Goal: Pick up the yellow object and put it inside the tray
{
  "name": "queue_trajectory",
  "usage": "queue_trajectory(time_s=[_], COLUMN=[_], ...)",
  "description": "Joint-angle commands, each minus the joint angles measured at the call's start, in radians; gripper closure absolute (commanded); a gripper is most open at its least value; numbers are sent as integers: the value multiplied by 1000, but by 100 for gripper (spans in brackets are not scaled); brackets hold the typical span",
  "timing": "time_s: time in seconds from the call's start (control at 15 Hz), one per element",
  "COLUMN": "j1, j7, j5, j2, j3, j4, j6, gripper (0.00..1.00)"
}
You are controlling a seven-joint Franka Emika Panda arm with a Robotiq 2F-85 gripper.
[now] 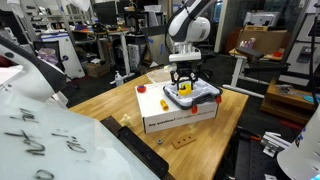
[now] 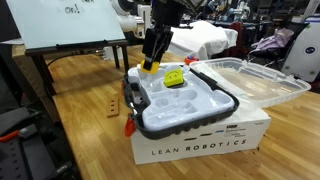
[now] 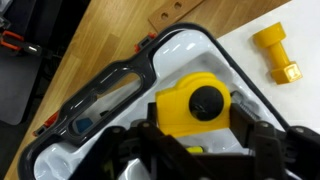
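The gripper lowers toward the tray's bottom beside the other yellow piece next and releases the yellow block (image 3: pixel 190 100), because it still hangs above the tray.
My gripper (image 3: pixel 195 118) is over the tray (image 3: pixel 170 60), a shallow white-grey one with a dark rim. Its fingers stand wide and press the sides of a larger rounded yellow block (image 3: pixel 190 100) with a black knob. The yellow object (image 3: pixel 278 55), a small bolt-like piece, lies free on the white box top outside the tray's rim. In both exterior views the gripper (image 1: pixel 184 86) (image 2: pixel 150 62) points down at one end of the tray (image 1: pixel 208 95) (image 2: pixel 190 105) with yellow at its tips. Another yellow piece (image 2: pixel 174 78) shows by the tray's far wall; which one it is I cannot tell.
The tray sits on a big white printed box (image 2: pixel 200 150) (image 1: pixel 170 118) on a wooden table. A small red piece (image 1: pixel 142 88) lies on the box top. A clear plastic container (image 2: pixel 255 80) stands beside the box. A flat wooden piece (image 2: pixel 113 105) lies on the table.
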Motion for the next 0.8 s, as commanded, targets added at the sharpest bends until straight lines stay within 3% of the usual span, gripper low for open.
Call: queue_trajectory(time_s=[0.0, 0.73], j1=[-18, -18], j7=[2, -7], j5=[12, 10], j2=[-16, 17], j3=[3, 16], j4=[-15, 16], j6=[27, 16], gripper=[54, 54])
